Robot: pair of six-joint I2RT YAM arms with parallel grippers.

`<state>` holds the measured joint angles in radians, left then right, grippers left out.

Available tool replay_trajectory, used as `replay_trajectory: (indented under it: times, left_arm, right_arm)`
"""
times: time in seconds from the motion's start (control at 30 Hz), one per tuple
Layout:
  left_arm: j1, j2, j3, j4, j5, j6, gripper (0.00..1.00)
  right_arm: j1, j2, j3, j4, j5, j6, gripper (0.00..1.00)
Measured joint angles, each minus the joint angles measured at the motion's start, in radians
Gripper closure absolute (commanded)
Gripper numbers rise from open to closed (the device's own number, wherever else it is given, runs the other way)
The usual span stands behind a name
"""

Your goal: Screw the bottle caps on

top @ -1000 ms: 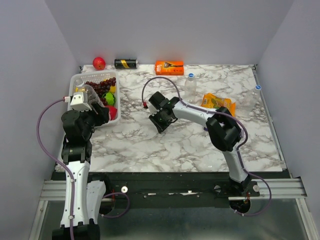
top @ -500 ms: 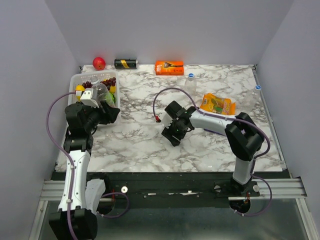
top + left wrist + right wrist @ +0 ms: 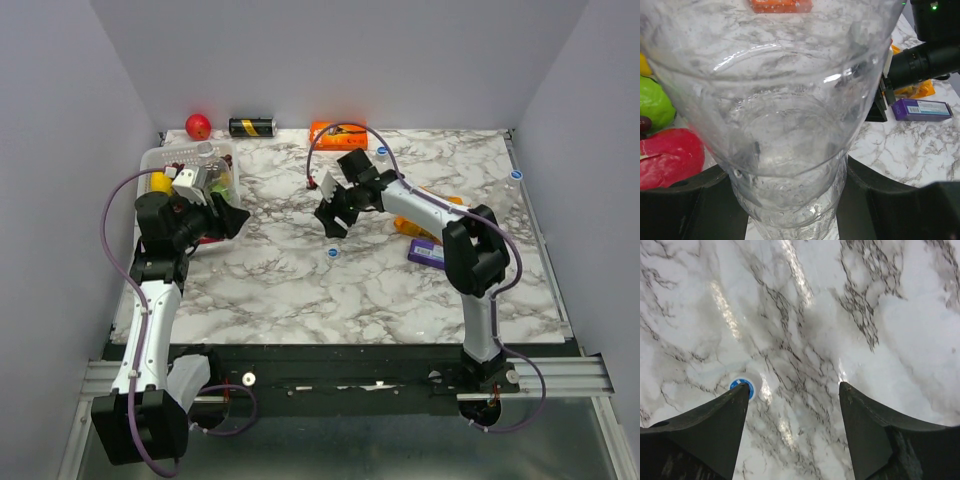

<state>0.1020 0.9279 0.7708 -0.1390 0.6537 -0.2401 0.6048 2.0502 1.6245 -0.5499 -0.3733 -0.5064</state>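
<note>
My right gripper shifts to its left in the wrist view next and lowers its fingers around the blue bottle cap [image 3: 333, 253] [image 3: 742, 386], which lies below it on that side.
My left gripper [image 3: 225, 215] [image 3: 790, 200] is shut on a clear bottle [image 3: 207, 165] [image 3: 785, 125] held beside the basket; the bottle fills the left wrist view, and its neck does not show there. My right gripper [image 3: 335, 218] [image 3: 792, 387] hangs open over bare marble with nothing between its fingers. A small blue bottle cap [image 3: 333, 253] [image 3: 742, 386] lies on the table just at the tip of its left finger. A second bottle [image 3: 381, 165] stands behind the right arm, and a third bottle [image 3: 513, 182] stands at the table's right edge; both show blue tops.
A white basket [image 3: 160, 160] of fruit sits at the far left. Along the back stand a red apple [image 3: 198, 126], a black-and-gold can [image 3: 252, 127] and an orange box [image 3: 325, 130]. An orange snack pack [image 3: 432, 212] and a purple box [image 3: 425, 252] [image 3: 922, 108] lie under the right arm.
My right gripper has opened and drawn back toward the far side, leaving the blue cap lying on the marble. The left arm has carried the bottle a little rightward.
</note>
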Motion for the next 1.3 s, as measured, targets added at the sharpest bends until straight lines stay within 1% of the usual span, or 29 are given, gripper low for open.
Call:
replay_trajectory:
  times: [0.07, 0.1, 0.23, 0.43, 0.67, 0.7, 0.8, 0.97, 1.1, 1.3]
  left_arm:
    - [-0.002, 0.002, 0.000, 0.004, 0.009, 0.000, 0.71]
    - [-0.003, 0.002, 0.000, 0.004, 0.011, 0.000, 0.71]
    - [-0.006, 0.002, 0.000, 0.008, 0.015, -0.008, 0.70]
    - [-0.006, 0.002, -0.001, 0.018, 0.015, -0.015, 0.69]
    - [-0.011, 0.002, -0.001, 0.021, 0.015, -0.016, 0.68]
    - [-0.011, 0.002, -0.002, 0.023, 0.015, -0.016, 0.68]
    - [-0.011, 0.002, -0.006, 0.027, 0.015, -0.016, 0.68]
    - [-0.011, 0.002, -0.016, 0.031, 0.015, -0.024, 0.67]
    - [-0.011, 0.002, -0.017, 0.040, 0.015, -0.031, 0.67]
    - [-0.011, 0.002, -0.018, 0.042, 0.015, -0.034, 0.67]
  right_arm:
    - [0.002, 0.026, 0.032, -0.012, -0.057, -0.013, 0.17]
    - [0.005, 0.038, 0.045, -0.026, -0.081, -0.017, 0.12]
    - [0.021, 0.074, 0.063, -0.058, -0.124, -0.017, 0.10]
    - [0.058, 0.085, 0.051, -0.082, -0.106, -0.005, 0.17]
    - [0.078, 0.085, 0.012, -0.077, -0.016, 0.020, 0.25]
    - [0.077, 0.085, 0.006, -0.076, -0.001, 0.023, 0.28]
    - [0.077, 0.086, -0.007, -0.075, 0.032, 0.029, 0.32]
    - [0.076, 0.086, -0.016, -0.070, 0.055, 0.035, 0.34]
    - [0.076, 0.086, -0.017, -0.065, 0.064, 0.037, 0.38]
    - [0.083, 0.086, -0.020, -0.057, 0.087, 0.039, 0.41]
